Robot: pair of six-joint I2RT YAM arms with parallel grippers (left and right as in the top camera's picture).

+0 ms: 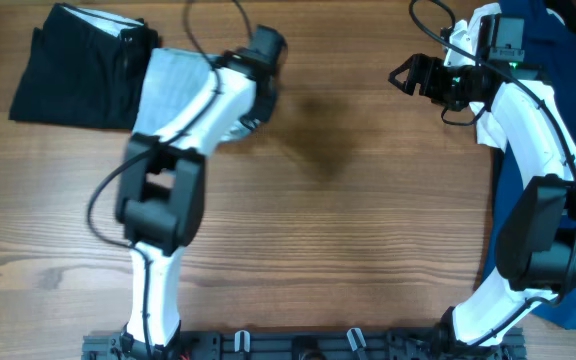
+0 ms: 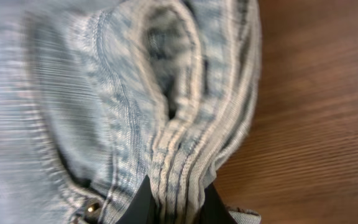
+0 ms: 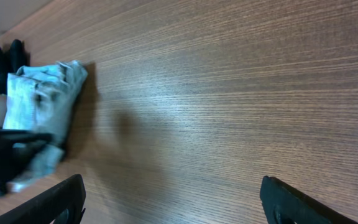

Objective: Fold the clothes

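Note:
My left gripper takes the shorts point(image 1: 173, 85) up, left in the overhead view and down onto the black garment point(image 1: 73, 70) next, then releases them, as they lie mostly beside it.
Folded pale blue denim shorts point(image 1: 173, 85) lie at the back left of the table, partly over a folded black garment point(image 1: 73, 70). My left gripper point(image 2: 176, 208) is shut on a bunched, stitched edge of the shorts point(image 2: 166, 112), which fill the left wrist view. In the overhead view the left arm point(image 1: 223, 95) covers the shorts' right side. My right gripper point(image 1: 408, 75) is open and empty above bare table at the back right. The shorts also show far off in the right wrist view point(image 3: 42, 106). A dark-blue garment point(image 1: 568, 150) lies at the right edge.
The wooden table point(image 1: 348, 220) spreads between the two arms. A white garment edge point(image 1: 98, 20) shows on top of the black one. The arm bases stand at the front edge.

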